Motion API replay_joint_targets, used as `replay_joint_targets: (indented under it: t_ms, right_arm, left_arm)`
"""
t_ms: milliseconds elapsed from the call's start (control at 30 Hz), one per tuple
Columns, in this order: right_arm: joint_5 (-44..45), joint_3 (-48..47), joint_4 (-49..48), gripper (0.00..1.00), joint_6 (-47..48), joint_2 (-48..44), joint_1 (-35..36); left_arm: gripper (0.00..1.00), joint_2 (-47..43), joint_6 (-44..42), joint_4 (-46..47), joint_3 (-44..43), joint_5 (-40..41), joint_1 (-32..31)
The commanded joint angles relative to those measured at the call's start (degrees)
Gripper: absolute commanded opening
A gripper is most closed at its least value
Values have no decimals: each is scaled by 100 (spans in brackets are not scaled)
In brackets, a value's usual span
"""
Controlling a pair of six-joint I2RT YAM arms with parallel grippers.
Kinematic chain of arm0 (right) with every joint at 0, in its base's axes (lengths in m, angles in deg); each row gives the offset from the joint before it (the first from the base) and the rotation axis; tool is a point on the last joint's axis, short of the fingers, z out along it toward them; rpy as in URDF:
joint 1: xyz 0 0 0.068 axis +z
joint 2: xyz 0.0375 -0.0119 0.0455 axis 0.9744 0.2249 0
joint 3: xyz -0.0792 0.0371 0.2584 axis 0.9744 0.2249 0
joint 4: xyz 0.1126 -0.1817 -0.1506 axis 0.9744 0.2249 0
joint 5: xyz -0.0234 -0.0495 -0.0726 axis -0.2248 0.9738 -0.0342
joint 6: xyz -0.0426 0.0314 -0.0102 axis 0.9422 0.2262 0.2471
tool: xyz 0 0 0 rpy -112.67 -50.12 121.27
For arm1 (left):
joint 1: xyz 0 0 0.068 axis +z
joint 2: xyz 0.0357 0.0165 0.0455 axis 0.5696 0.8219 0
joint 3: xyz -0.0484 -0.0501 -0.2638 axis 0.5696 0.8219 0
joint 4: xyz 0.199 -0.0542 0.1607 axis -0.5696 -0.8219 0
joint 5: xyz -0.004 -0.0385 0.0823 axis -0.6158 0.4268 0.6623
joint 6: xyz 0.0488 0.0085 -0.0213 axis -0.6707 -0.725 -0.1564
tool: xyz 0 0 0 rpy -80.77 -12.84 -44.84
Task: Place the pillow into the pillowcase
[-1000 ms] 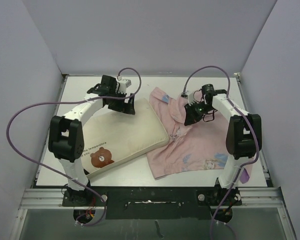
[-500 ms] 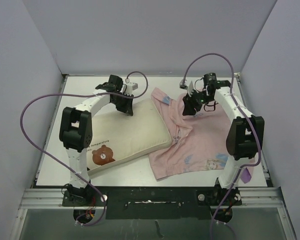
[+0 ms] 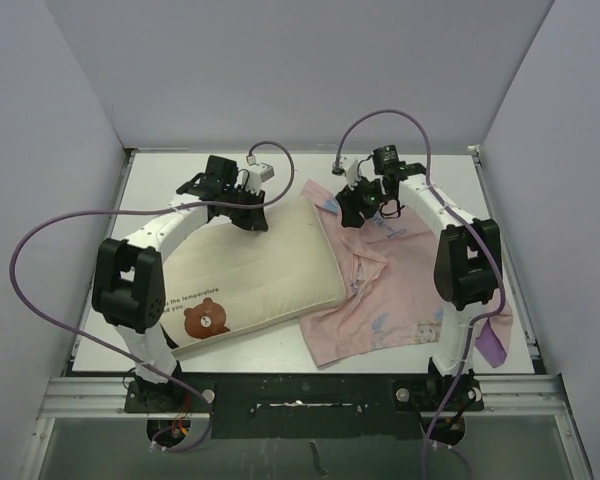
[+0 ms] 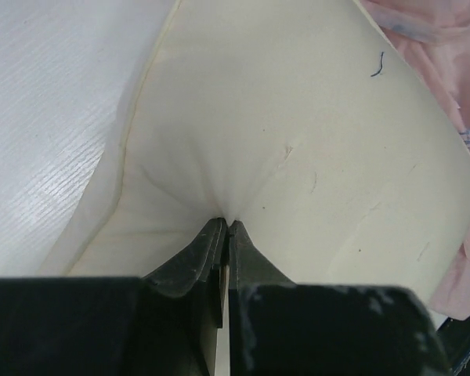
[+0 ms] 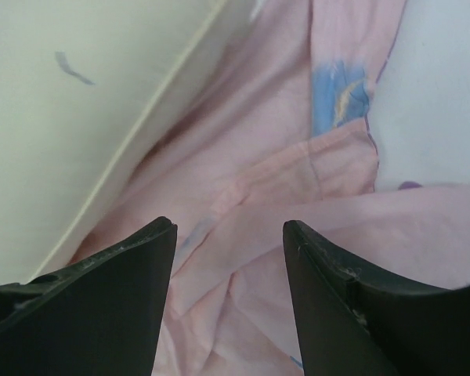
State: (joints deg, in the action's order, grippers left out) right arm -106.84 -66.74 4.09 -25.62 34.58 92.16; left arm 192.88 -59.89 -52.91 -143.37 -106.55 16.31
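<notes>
The pillowcase's folded edge beside the pillow (image 3: 255, 270) needs to be grabbed next. I should lower my right gripper onto it, then close its fingers there.
The cream pillow (image 3: 255, 270) with its brown bear face lies across the left and middle of the table. At its far edge my left gripper (image 3: 252, 216) is shut on a pinch of the pillow (image 4: 298, 141), the fabric puckering at the fingertips. The pale pink pillowcase (image 3: 400, 290) lies crumpled to the right, its left side touching the pillow's right edge. My right gripper (image 3: 352, 212) stands open above the pillowcase's far left corner, next to the pillow. The right wrist view has pink pillowcase folds (image 5: 251, 235) between the open fingers and the pillow (image 5: 78, 102) at left.
White walls enclose the table on three sides. A purple corner of the pillowcase (image 3: 491, 345) hangs near the right arm's base. Purple cables (image 3: 40, 260) loop off both arms. White tabletop (image 4: 55, 117) shows left of the pillow.
My left gripper has shut on the pillow's far edge. My right gripper has let go of the pillowcase, opened, and moved left and farther back; the pillowcase has shifted slightly right and toward the front, along with the pillow.
</notes>
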Motion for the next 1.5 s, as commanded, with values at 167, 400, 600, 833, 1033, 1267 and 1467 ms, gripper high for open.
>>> replay_joint_targets:
  t_ms: [167, 400, 600, 833, 1033, 1267, 1467]
  right_arm:
    - [816, 328, -517, 55, -425, 133, 369]
    - [1094, 323, -421, 40, -434, 386, 470]
    - [1174, 226, -365, 38, -268, 232, 438]
    - [1722, 59, -339, 38, -3, 5, 74]
    - [-334, -137, 635, 29, 556, -339, -165]
    - [-1287, 106, 1081, 37, 927, -399, 319]
    - [-315, 166, 713, 37, 562, -76, 452]
  left_arm:
    - [0, -960, 240, 543, 343, -430, -172]
    - [0, -1230, 280, 585, 566, -495, -171]
    - [0, -1473, 298, 604, 769, -465, -164]
    - [0, -1741, 283, 641, 1007, -386, -137]
    - [0, -1903, 328, 813, 1189, -424, -123]
    - [0, -1929, 297, 866, 1158, -493, -106]
    - [0, -2060, 310, 904, 1302, -502, -92]
